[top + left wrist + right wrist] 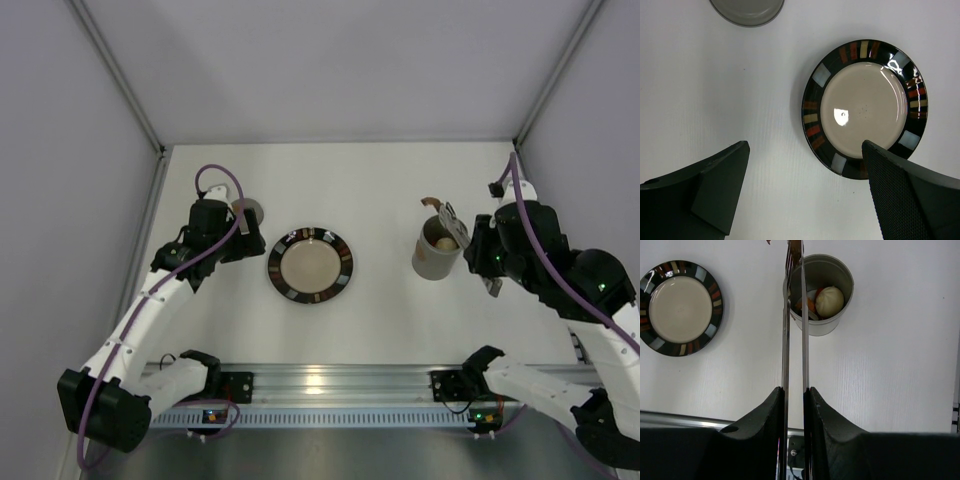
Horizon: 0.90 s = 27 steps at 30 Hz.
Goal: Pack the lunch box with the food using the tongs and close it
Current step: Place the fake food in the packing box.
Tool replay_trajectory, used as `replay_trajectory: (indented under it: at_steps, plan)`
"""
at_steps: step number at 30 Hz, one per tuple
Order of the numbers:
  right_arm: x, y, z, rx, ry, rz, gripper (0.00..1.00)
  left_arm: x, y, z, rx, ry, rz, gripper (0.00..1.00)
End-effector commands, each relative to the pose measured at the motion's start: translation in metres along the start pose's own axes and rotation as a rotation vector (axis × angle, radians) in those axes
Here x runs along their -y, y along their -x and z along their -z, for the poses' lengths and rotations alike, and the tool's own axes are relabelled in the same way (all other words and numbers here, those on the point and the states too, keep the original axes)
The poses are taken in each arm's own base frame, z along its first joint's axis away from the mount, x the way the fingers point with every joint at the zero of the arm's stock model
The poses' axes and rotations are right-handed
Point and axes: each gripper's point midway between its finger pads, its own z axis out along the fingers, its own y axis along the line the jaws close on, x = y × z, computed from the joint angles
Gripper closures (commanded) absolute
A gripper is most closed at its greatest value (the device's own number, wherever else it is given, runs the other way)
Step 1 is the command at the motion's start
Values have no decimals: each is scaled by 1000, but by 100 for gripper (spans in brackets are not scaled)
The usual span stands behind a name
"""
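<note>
The brown piece of food should be released over the canister's opening [436, 234] [823, 286], so my right gripper will move back toward my base, as the ends of the tongs reach past the canister's rim.
The lunch box [436, 256] is a grey canister standing open right of the middle, also seen in the right wrist view [823, 290]. In it lie a cream-white round piece [830, 301] and orange pieces [811, 305] of food. My right gripper [794, 390] is shut on the tongs [794, 320], whose slim arms reach past the canister's right rim. A small brown piece [431, 203] sits at their tips, beyond the box. The grey lid [747, 11] lies on the table at the left. My left gripper [805, 150] hangs open and empty near the lid, above the table.
A dark-rimmed plate [343, 265] with a bare cream centre lies mid-table between the arms; in the left wrist view the plate [811, 105] is just beyond the right fingertip. An aluminium rail [320, 385] runs along the near edge. Grey walls enclose the table.
</note>
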Motion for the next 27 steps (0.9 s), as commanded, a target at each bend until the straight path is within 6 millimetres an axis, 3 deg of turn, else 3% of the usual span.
replay_trajectory:
  at_steps: [1,27]
  plan:
    - [28,-37,12,-121,-101,16,88,4,10,-2,44,-26,-1,1]
    - [32,-67,9,-151,-100,-58,85,8,8,-3,31,-46,0,1]
